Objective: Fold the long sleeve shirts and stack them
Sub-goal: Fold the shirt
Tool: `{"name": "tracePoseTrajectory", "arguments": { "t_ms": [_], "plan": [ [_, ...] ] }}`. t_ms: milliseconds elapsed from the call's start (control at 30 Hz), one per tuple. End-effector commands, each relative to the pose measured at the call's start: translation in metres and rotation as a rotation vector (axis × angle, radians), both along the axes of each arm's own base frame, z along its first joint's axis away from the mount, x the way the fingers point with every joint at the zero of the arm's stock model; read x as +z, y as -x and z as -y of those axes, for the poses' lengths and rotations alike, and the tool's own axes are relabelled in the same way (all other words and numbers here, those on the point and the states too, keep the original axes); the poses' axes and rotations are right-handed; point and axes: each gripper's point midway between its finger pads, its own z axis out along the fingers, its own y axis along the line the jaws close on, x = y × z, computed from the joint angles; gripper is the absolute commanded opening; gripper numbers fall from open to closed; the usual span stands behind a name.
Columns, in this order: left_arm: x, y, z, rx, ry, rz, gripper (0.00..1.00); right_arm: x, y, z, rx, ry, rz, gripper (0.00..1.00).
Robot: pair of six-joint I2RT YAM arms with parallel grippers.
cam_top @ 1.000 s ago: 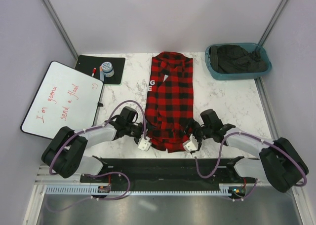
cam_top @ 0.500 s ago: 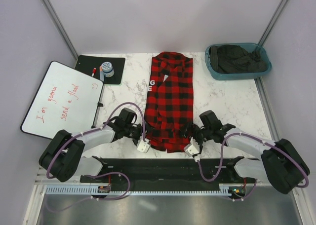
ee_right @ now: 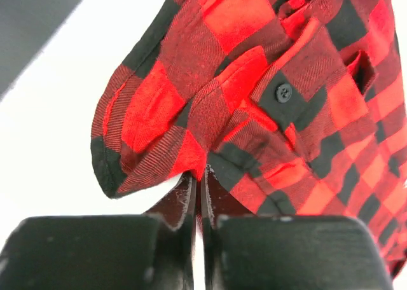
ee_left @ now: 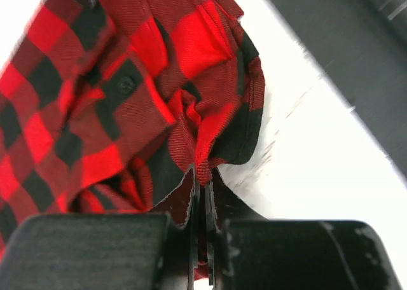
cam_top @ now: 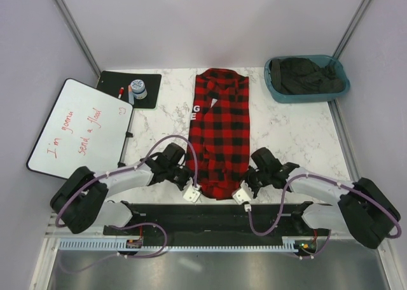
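The left gripper raises the checked shirt's hem corner next, carries it outward over the shirt's middle, lowers it and releases, as the shirt (cam_top: 220, 131) stretches full length outward.
A red-and-black checked long sleeve shirt (cam_top: 220, 131) lies lengthwise on the marble table, folded into a narrow strip, collar at the far end. My left gripper (cam_top: 198, 187) is shut on its near left hem corner (ee_left: 205, 166). My right gripper (cam_top: 243, 186) is shut on the near right hem corner (ee_right: 202, 159). In both wrist views the cloth bunches between the closed jaws, with a button (ee_right: 283, 93) showing close by.
A teal basket (cam_top: 273, 86) with dark clothes stands at the back right. A whiteboard (cam_top: 79, 128) with red writing lies at the left. Behind it a black clipboard (cam_top: 109, 81) carries a small tub (cam_top: 138, 88) and markers. The black base rail (cam_top: 210, 215) runs along the near edge.
Both grippers moved inward onto the shirt's near hem and went from open to shut on its corners. The hem has bunched up slightly between them.
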Motion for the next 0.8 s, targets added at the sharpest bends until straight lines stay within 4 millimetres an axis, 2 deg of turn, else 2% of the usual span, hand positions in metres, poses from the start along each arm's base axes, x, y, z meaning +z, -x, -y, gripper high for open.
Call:
{"name": "tracePoseTrajectory", "arguments": {
  "t_ms": [0, 33, 67, 133, 300, 367, 400, 467, 500, 533, 567, 600, 633, 667, 700, 733, 767],
  "plan": [
    [0.014, 0.047, -0.002, -0.022, 0.013, -0.085, 0.02, 0.005, 0.043, 0.008, -0.056, 0.001, -0.122, 0.0],
    [0.018, 0.056, -0.003, -0.021, 0.019, -0.106, 0.02, 0.017, 0.051, 0.006, -0.044, -0.031, -0.102, 0.0],
    [0.025, 0.068, -0.006, -0.035, 0.025, -0.111, 0.02, 0.02, 0.057, 0.008, -0.071, -0.041, -0.122, 0.0],
    [0.029, 0.078, -0.011, -0.025, 0.035, -0.132, 0.02, 0.033, 0.064, 0.011, -0.083, -0.077, -0.108, 0.0],
    [0.031, 0.073, -0.02, 0.025, 0.027, -0.093, 0.02, 0.044, 0.056, 0.017, -0.177, -0.096, -0.089, 0.0],
    [0.033, 0.07, -0.017, 0.033, 0.031, -0.09, 0.02, 0.047, 0.053, 0.016, -0.183, -0.096, -0.082, 0.0],
    [0.042, 0.063, -0.012, 0.041, 0.048, -0.07, 0.02, 0.047, 0.048, 0.016, -0.203, -0.089, -0.076, 0.0],
    [0.049, 0.051, -0.007, 0.09, 0.054, -0.098, 0.02, 0.063, 0.031, 0.007, -0.25, -0.136, -0.044, 0.0],
    [0.066, 0.041, 0.003, 0.094, 0.091, -0.096, 0.02, 0.063, 0.026, 0.006, -0.256, -0.126, -0.054, 0.0],
    [0.065, 0.033, 0.005, 0.108, 0.081, -0.118, 0.02, 0.069, 0.011, 0.009, -0.293, -0.14, -0.044, 0.0],
    [0.07, 0.019, 0.005, 0.142, 0.087, -0.121, 0.02, 0.086, -0.003, 0.004, -0.306, -0.173, -0.027, 0.0],
    [0.088, 0.005, 0.014, 0.144, 0.125, -0.109, 0.02, 0.083, -0.012, 0.005, -0.318, -0.157, -0.047, 0.0],
    [0.082, -0.006, 0.017, 0.164, 0.108, -0.145, 0.02, 0.088, -0.028, 0.009, -0.352, -0.171, -0.052, 0.0],
    [0.086, -0.023, 0.015, 0.201, 0.116, -0.154, 0.02, 0.106, -0.045, 0.006, -0.368, -0.197, -0.029, 0.0],
    [0.104, -0.04, 0.023, 0.206, 0.152, -0.139, 0.02, 0.097, -0.056, 0.006, -0.381, -0.167, -0.06, 0.0],
    [0.104, -0.052, 0.024, 0.224, 0.15, -0.153, 0.02, 0.101, -0.071, 0.011, -0.407, -0.18, -0.066, 0.0],
    [0.094, -0.069, 0.022, 0.264, 0.13, -0.187, 0.02, 0.116, -0.089, 0.007, -0.411, -0.204, -0.041, 0.0]
  ]
}}
